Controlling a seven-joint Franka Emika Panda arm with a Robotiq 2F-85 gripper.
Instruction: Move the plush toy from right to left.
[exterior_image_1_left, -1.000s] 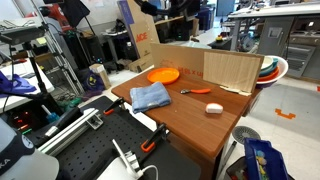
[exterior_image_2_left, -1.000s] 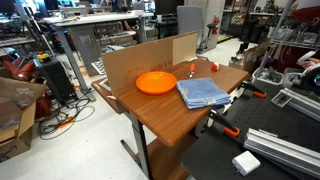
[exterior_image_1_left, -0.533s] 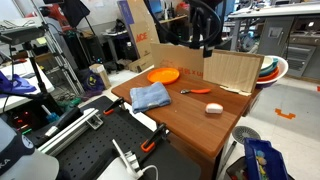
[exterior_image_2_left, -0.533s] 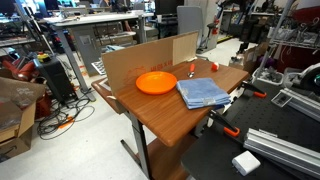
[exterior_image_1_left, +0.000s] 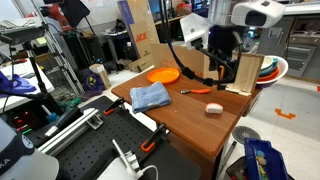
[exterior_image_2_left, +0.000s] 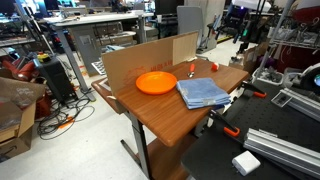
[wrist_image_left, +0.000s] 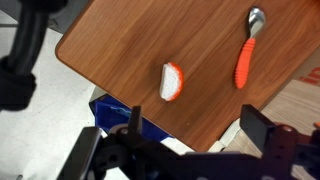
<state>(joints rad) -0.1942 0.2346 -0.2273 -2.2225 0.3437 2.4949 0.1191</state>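
Observation:
My open, empty fingers are well above the toy, which has bare wood around it, so I will lower my gripper until they straddle the cream-white lump (exterior_image_1_left: 214, 108) (wrist_image_left: 171, 82).
The plush toy (exterior_image_1_left: 213, 108) is a small cream-white lump with an orange edge. It lies near the table's corner, and it also shows in the wrist view (wrist_image_left: 172, 81) and in an exterior view (exterior_image_2_left: 213, 68). My gripper (exterior_image_1_left: 222, 74) hangs high above the table, over the area between the toy and the thin orange-and-silver tool (exterior_image_1_left: 200, 92). In the wrist view the gripper (wrist_image_left: 200, 135) is open and empty, with the toy well below and between its fingers. The tool (wrist_image_left: 245, 55) lies to the toy's right there.
An orange plate (exterior_image_1_left: 163, 74) and a folded blue cloth (exterior_image_1_left: 151, 96) lie on the wooden table (exterior_image_1_left: 185, 120). A cardboard wall (exterior_image_1_left: 232, 68) stands along the back edge. The table edge and a blue bin (wrist_image_left: 108, 108) lie to the right and front of the toy.
The arm was partly in view one second ago. It has come down and now hangs over the table's toy end. The objects have not moved.

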